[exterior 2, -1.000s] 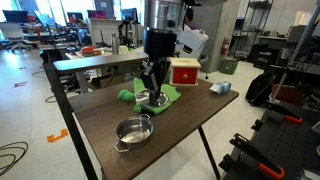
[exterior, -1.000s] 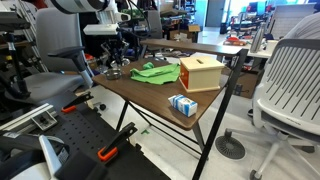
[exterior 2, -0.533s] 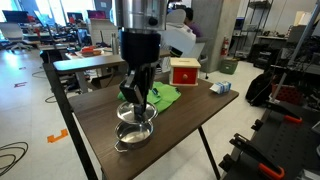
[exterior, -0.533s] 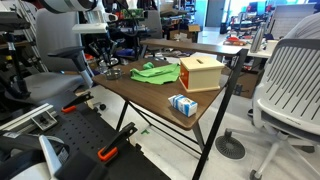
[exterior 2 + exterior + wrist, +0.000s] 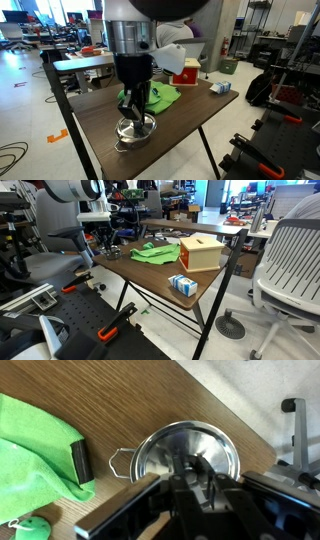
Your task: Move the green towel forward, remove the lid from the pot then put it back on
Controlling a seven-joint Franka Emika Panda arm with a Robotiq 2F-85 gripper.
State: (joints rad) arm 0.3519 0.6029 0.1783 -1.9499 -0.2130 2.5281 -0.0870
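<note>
The gripper will next go down slightly to set the round metal lid (image 5: pixel 168 444) on its rim, and then it will open.
The small grey metal pot (image 5: pixel 135 134) stands near the table's front edge; in the wrist view its wire handle (image 5: pixel 122 462) sticks out to the left. My gripper (image 5: pixel 135 113) hangs straight over the pot and is shut on the round metal lid (image 5: pixel 168 444), which sits at the pot's rim and covers its mouth. The fingers (image 5: pixel 190 475) pinch the lid's centre. The green towel (image 5: pixel 162 96) lies rumpled just behind the pot. It also shows in an exterior view (image 5: pixel 152 252) and in the wrist view (image 5: pixel 35 460). The pot also shows in that exterior view (image 5: pixel 110 246).
An orange-tan slotted box (image 5: pixel 201 252) stands beside the towel; it also shows in an exterior view (image 5: pixel 183 72). A small blue-white carton (image 5: pixel 182 285) sits near a table corner. A black block (image 5: pixel 80 460) rests at the towel's edge. Office chairs surround the table.
My gripper has carried the lid from above the towel over to the pot and lowered it. The pot was open and is now covered.
</note>
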